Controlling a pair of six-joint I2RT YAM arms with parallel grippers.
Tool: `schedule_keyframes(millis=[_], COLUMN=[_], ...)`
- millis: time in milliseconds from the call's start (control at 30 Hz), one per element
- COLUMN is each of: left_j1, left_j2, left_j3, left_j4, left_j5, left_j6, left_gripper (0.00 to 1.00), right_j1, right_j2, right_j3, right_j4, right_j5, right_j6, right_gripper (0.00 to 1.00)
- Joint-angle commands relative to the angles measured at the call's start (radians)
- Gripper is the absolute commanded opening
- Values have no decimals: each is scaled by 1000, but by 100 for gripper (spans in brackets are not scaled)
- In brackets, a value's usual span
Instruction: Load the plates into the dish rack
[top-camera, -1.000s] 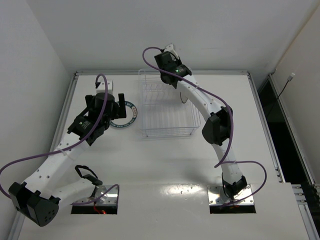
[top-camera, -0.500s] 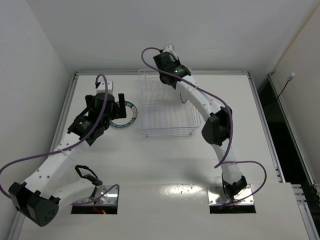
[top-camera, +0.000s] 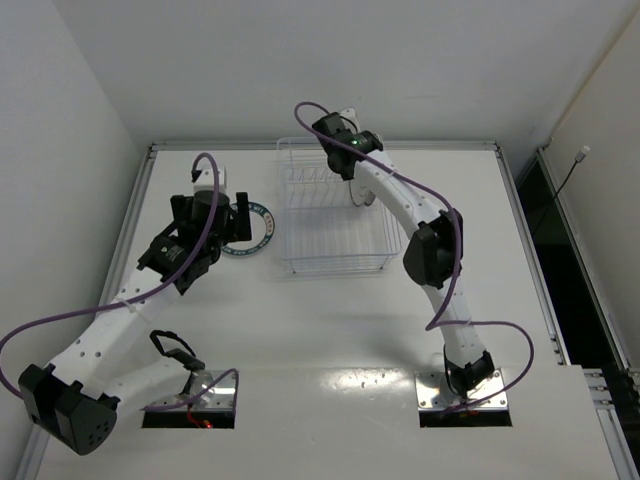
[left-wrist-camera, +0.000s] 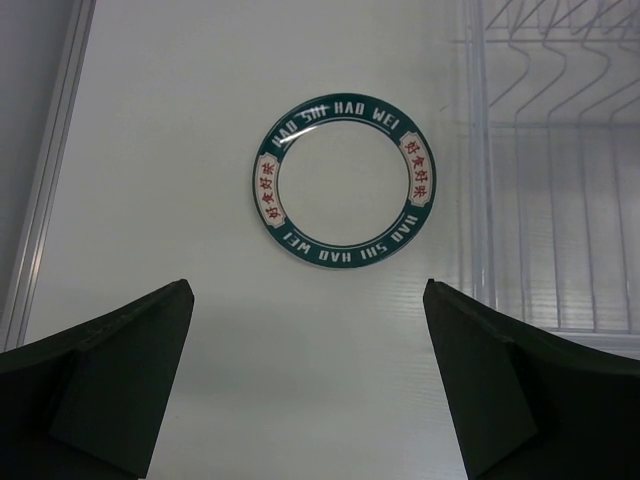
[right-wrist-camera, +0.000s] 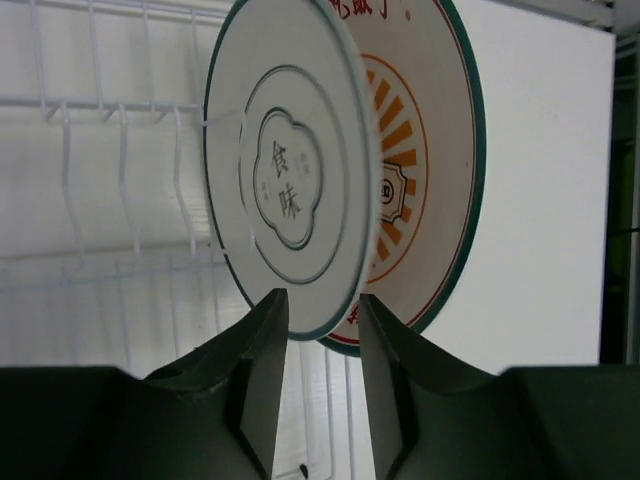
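My left gripper is going to swing toward the raised bar next, tilt and go down onto the rim of the teal lettered plate that faces the bar, because that rim lies clear of the rack (top-camera: 335, 225).
The white plate with the thin dark ring and centre mark (right-wrist-camera: 285, 190) stands on edge between tines of the dish rack (top-camera: 335, 225). The orange sunburst plate (right-wrist-camera: 420, 180) stands right behind it. My right gripper (right-wrist-camera: 322, 300) straddles the white plate's lower rim, its jaws a little apart with a gap on each side. In the top view the right gripper (top-camera: 340, 160) is over the rack's far end. The teal lettered plate (left-wrist-camera: 345, 180) lies flat on the table, left of the rack (left-wrist-camera: 540, 150). My left gripper (left-wrist-camera: 307, 290) hovers wide open and empty just short of it.
The teal plate also shows in the top view (top-camera: 262, 232), partly under the left gripper (top-camera: 218, 222). A raised rail (top-camera: 140, 200) runs along the table's left edge. White walls close in at the back and left.
The right wrist has shifted slightly to the right over the rack's far end. The left gripper has moved a little toward me. The white plate has been lowered into the rack; the other plates have not moved.
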Motion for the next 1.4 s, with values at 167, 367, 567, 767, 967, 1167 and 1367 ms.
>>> schedule_keyframes(millis=[167,367,567,767,967,1167,1367], left_j1=[-8,38,335,591,603,572,563], left_j2=[27,245,280,456,640,809,882], left_j3=[-55,-2,-9,-159,-189,-138,-68], left_j4=[28,55,192,474,684,709,630], left_j5=[-248,-327,38,578,726,744,767], left_j6=[-100,-412,-545,-722,-810,-824,-744], left_gripper=[100,100,100,100,86,73,21], right_j1=[-67,-58,-80,-176,-333,-417,-440], right_j2=[-191,-538,-598,-434,-553,-587,-587], right_j3=[58,-223,-281,79,-164,-244,-289], right_j4=[-98,68,114,-48,48,50,60], right_j5=[-206,-606,-1127,-1317,-1392,-1427,-1449], right_j6=[159,47,46,-5,-5,-5,4], right_gripper=[67,100,100,100,100,100,100])
